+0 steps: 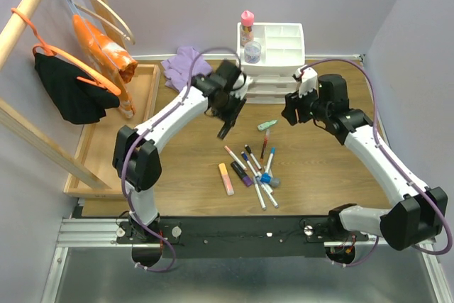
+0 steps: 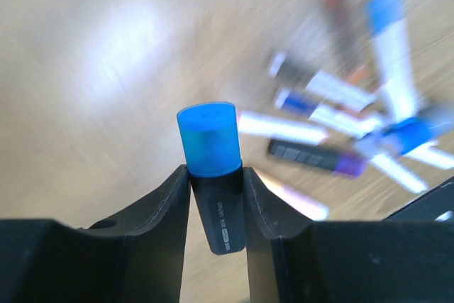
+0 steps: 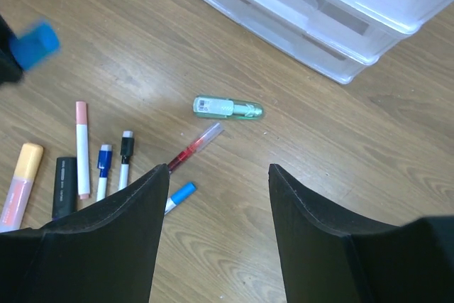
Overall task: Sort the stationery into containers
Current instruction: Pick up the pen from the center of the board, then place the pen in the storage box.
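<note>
The black highlighter with the blue cap goes over the tray's compartments beside the grey jar next. My left gripper tilts up, reaches outward and releases it there, as those compartments stand empty.
My left gripper [image 1: 230,113] hangs above the wooden table, shut on a black highlighter [image 2: 220,211] with a blue cap [image 2: 208,138]; the cap also shows in the right wrist view [image 3: 34,45]. Below it lies a cluster of thin white markers [image 1: 257,169], an orange highlighter [image 1: 225,179] and a black and purple highlighter [image 1: 241,173]. A mint highlighter [image 3: 227,108] and a red pen [image 3: 191,148] lie under my open right gripper [image 3: 218,175], which holds nothing. In the white drawer unit's [image 1: 287,62] top tray stand a pink-capped glue bottle [image 1: 247,26] and a grey jar [image 1: 252,51].
A purple cloth [image 1: 186,65] lies left of the drawer unit. A long wooden tray [image 1: 151,101] runs along the table's left side, under a wooden rack with hangers carrying a black garment [image 1: 67,90] and an orange one [image 1: 106,51].
</note>
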Available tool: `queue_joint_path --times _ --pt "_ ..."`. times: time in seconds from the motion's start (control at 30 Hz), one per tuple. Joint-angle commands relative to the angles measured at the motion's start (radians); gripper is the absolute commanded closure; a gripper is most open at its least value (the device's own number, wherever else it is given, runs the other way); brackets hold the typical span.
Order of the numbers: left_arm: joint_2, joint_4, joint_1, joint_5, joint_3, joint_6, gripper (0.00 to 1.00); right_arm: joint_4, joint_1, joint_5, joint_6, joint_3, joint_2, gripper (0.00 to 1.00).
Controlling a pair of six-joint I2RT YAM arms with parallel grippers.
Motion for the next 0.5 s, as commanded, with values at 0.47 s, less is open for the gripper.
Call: queue_joint_path --times 0.47 --pt "0.229 0.964 0.045 0.168 0.492 0.239 1.00 0.013 -0.178 0.032 0.021 0.091 0.099 0.35"
